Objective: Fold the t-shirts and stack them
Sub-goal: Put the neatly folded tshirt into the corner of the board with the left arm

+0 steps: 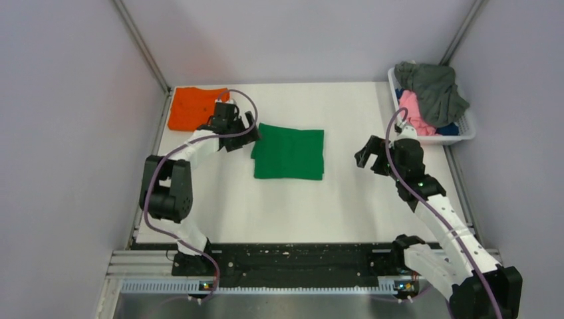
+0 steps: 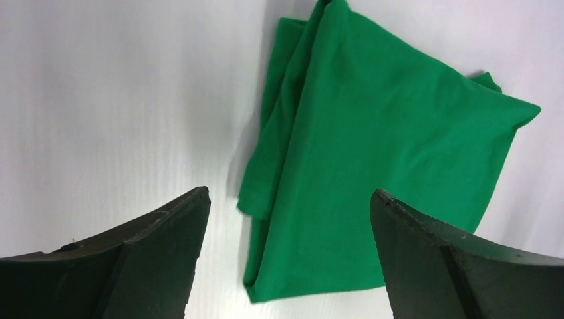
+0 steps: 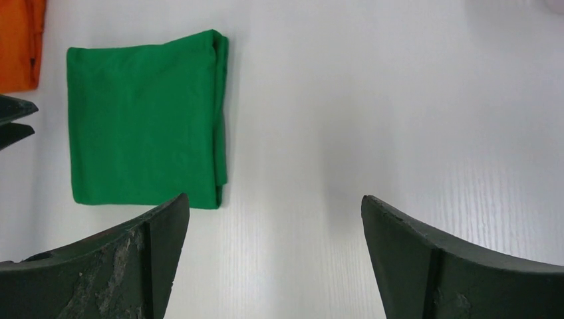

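The green t-shirt's layered side edge (image 1: 255, 151) (image 2: 279, 163) is below, between my open fingers, so my left gripper needs to lower them around it next and close.
A bright green t-shirt (image 1: 288, 152) lies folded into a rectangle on the middle of the white table. It also shows in the left wrist view (image 2: 372, 166) and the right wrist view (image 3: 143, 116). An orange t-shirt (image 1: 189, 106) lies folded at the far left corner; its edge shows in the right wrist view (image 3: 20, 43). My left gripper (image 1: 251, 131) is open and empty, just above the green shirt's far left corner. My right gripper (image 1: 370, 158) is open and empty, hovering over bare table to the right of the green shirt.
A white plastic basket (image 1: 465, 133) stands at the far right, holding a grey shirt (image 1: 435, 90), a pink shirt (image 1: 414, 111) and a bit of blue cloth (image 1: 449, 128). Walls close in the table on the left, back and right.
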You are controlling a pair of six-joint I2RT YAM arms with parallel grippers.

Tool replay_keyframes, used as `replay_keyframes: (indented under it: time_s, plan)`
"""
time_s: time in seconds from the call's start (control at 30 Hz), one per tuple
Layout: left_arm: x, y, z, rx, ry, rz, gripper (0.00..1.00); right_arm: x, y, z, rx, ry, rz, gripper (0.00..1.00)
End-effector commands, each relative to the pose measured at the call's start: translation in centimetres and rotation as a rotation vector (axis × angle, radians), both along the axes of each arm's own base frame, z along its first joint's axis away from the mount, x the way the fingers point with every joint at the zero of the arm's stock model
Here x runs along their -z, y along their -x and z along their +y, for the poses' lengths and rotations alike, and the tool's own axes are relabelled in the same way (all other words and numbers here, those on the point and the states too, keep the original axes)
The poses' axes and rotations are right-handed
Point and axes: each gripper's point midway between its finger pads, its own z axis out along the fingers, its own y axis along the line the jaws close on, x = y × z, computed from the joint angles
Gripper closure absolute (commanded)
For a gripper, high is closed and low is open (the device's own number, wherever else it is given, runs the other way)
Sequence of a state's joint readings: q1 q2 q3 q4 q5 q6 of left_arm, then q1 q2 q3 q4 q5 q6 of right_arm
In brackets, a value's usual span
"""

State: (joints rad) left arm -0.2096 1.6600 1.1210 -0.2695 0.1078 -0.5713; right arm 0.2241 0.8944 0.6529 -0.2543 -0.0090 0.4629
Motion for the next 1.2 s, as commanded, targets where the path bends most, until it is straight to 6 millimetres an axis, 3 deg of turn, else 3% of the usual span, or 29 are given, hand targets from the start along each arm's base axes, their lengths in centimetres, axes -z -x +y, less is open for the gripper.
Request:
replay_keyframes:
  time_s: [0.0,0.3,0.53,0.63,0.77,0.83,0.9,1.0,1.17]
  plan:
    - [0.6,-1.8,-2.5,0.164,0.034,0.024,0.06,-0.6,0.4,-1.5,0.046,0.051,-0.017,0.01]
    - [5.3,-1.7,-3.8,0.186,0.078,0.147,0.09,-0.3,0.4,-1.1,0.020,0.054,0.000,0.01]
    - [7.8,-0.4,-6.7,0.235,0.085,0.222,0.29,0.1,0.3,-1.5,0.038,0.071,0.003,0.01]
    - [9.0,-0.2,-6.1,0.179,-0.055,0.262,0.44,0.3,0.3,-1.7,0.044,0.076,0.008,0.01]
    - [10.7,0.1,-3.9,0.062,-0.339,0.335,0.75,0.6,0.2,-2.4,0.079,0.095,0.015,0.01]
    - [10.9,-0.4,-3.6,0.042,-0.416,0.345,0.95,0.5,0.3,-2.3,0.076,0.093,0.014,0.01]
    - [11.4,-0.4,-3.6,0.044,-0.459,0.364,1.00,0.6,0.3,-2.3,0.076,0.095,0.015,0.01]
    - [10.8,-1.4,-2.9,0.025,-0.530,0.348,1.00,0.7,0.3,-2.4,0.081,0.097,0.017,0.01]
    - [5.4,-5.2,0.2,-0.071,-0.706,0.217,1.00,1.0,0.4,-2.9,0.103,0.111,0.024,0.01]
